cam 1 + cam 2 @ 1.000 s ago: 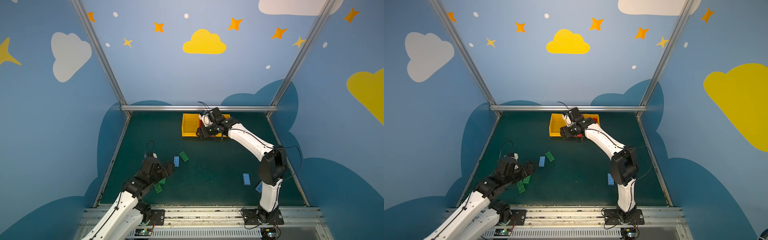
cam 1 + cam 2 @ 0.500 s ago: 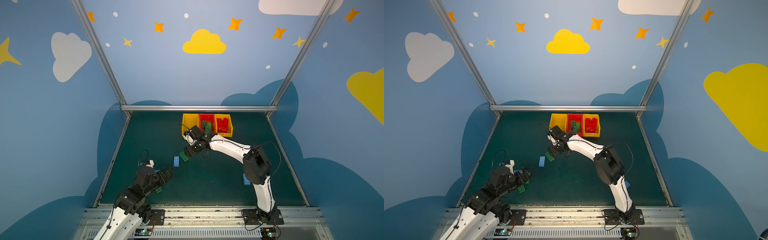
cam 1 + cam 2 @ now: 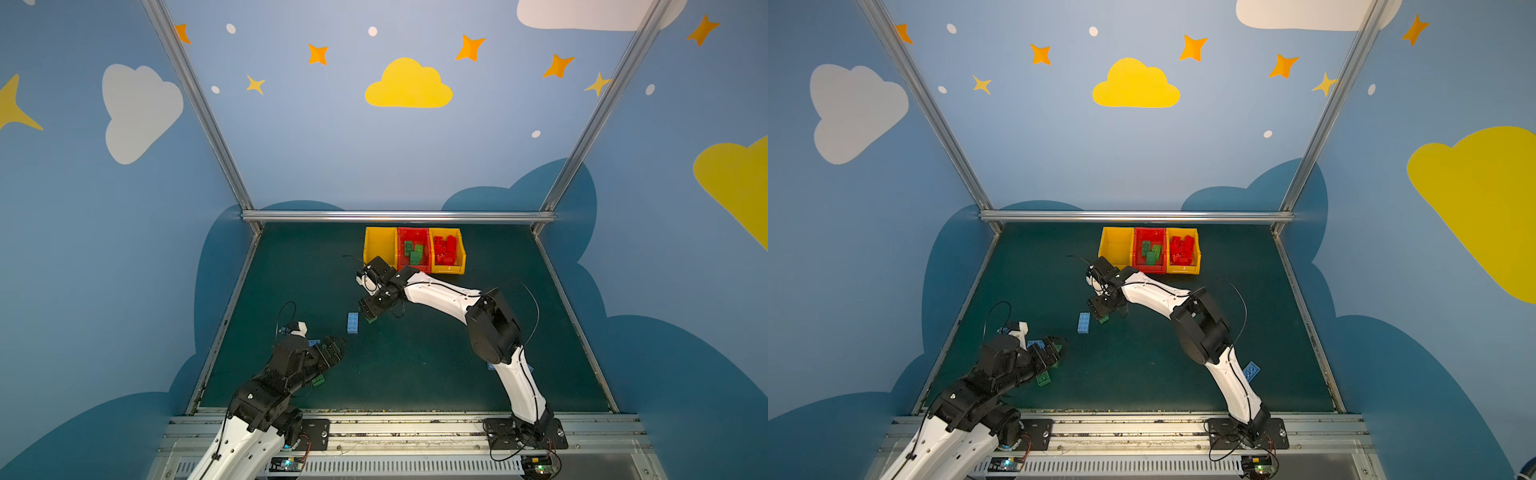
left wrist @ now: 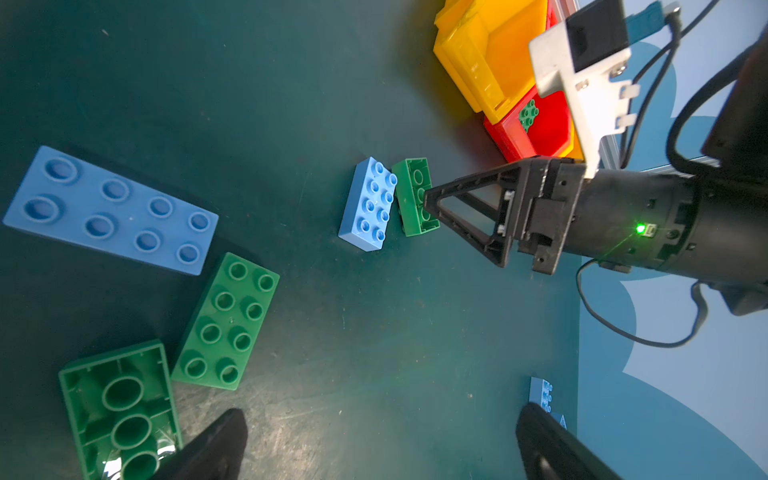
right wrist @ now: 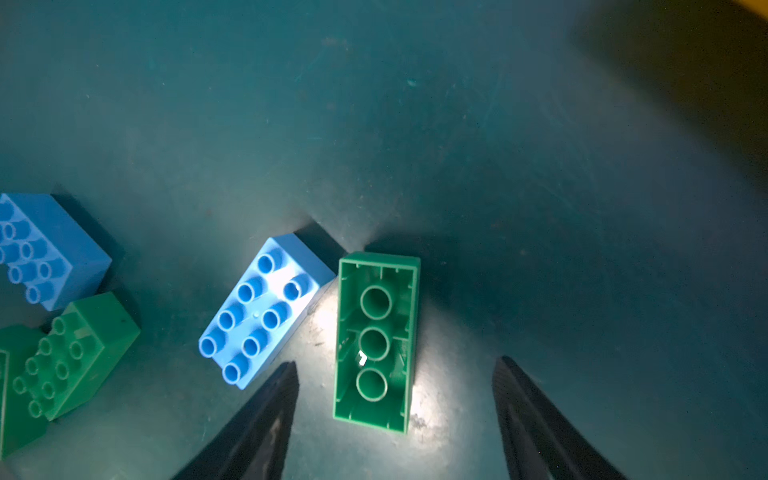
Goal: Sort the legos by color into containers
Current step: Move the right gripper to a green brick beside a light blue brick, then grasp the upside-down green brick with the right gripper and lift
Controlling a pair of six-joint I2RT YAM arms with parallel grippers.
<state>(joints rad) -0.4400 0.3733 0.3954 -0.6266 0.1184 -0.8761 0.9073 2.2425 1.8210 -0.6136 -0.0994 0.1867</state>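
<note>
My right gripper is above the upside-down green lego, which lies lengthwise between the open fingers. I will move it down and close on the lego's long sides.
My right gripper (image 5: 397, 363) hangs open over an upside-down green lego (image 5: 376, 345), which lies between the fingers untouched, beside a light blue lego (image 5: 266, 316). In both top views this pair sits mid-table under the right gripper (image 3: 371, 312) (image 3: 1102, 311). My left gripper (image 4: 380, 415) is open and holds nothing, low at the front left (image 3: 338, 345), with a blue lego (image 4: 110, 210) and two green legos (image 4: 226, 322) (image 4: 118, 409) beside it. The containers stand at the back: a yellow one (image 3: 379, 245), a red one (image 3: 412, 266) holding green legos, a yellow one (image 3: 446, 270) holding red legos.
Two more blue legos (image 3: 1251, 370) lie at the front right, behind the right arm's lower link. A metal rail (image 3: 397, 216) closes the back of the table, and blue walls stand on both sides.
The right arm has swung from the containers forward and left, down over the upside-down green lego. The left arm has drawn back a little toward the front.
</note>
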